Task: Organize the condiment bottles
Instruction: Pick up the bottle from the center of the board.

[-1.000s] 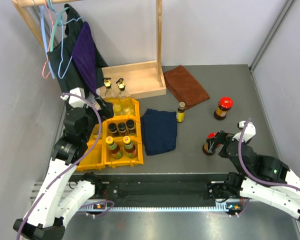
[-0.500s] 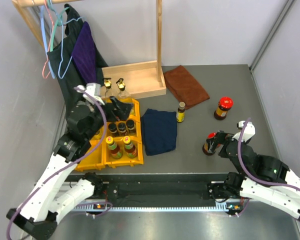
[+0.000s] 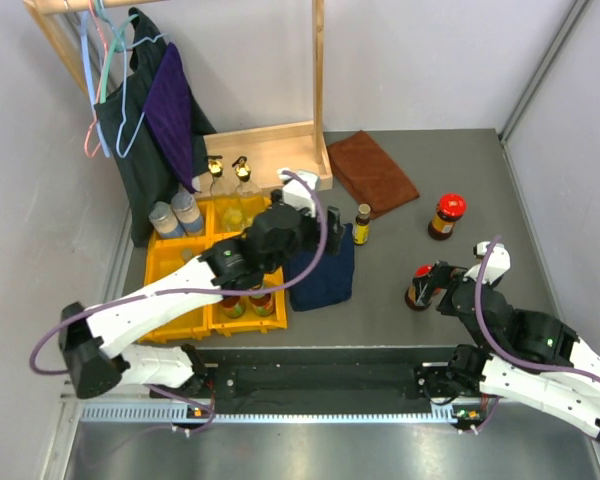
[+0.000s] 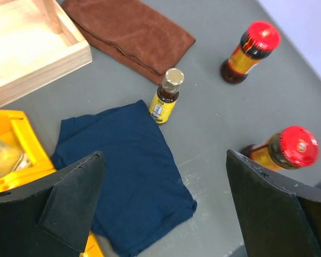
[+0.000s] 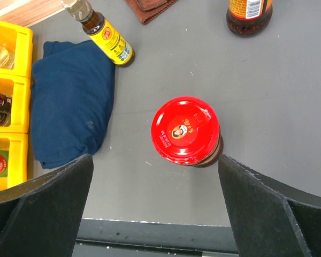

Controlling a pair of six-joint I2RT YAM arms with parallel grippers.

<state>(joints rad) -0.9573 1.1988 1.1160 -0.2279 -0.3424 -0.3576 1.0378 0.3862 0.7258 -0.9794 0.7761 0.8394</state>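
Observation:
The small bottle's gold cap (image 3: pixel 363 210) (image 4: pixel 174 77) is below my left gripper and to its right in the top view, so I should move my gripper that way, go down and close around the cap.
A red-lidded jar (image 5: pixel 186 130) stands on the grey table just ahead of my right gripper (image 5: pixel 155 166), which is open and empty; in the top view the jar (image 3: pixel 421 285) sits left of that gripper (image 3: pixel 442 283). A second red-lidded jar (image 3: pixel 447 215) stands farther back. A small gold-capped bottle with a yellow label (image 4: pixel 167 95) stands beyond my left gripper (image 4: pixel 165 176), which hovers open and empty over a blue cloth (image 4: pixel 123 166). Yellow bins (image 3: pixel 170 255) at the left hold more bottles, among them clear gold-topped ones (image 3: pixel 242 180) and pale-lidded jars (image 3: pixel 175 215).
A brown cloth (image 3: pixel 372 170) lies at the back. A wooden rack with a tray base (image 3: pixel 275 155) stands behind the bins, with clothes (image 3: pixel 165 110) hanging on its left. My left arm reaches across the bins.
My left arm has swung right, from over the bins to above the blue cloth, uncovering the pale-lidded jars. The right arm and the jar before it have not moved.

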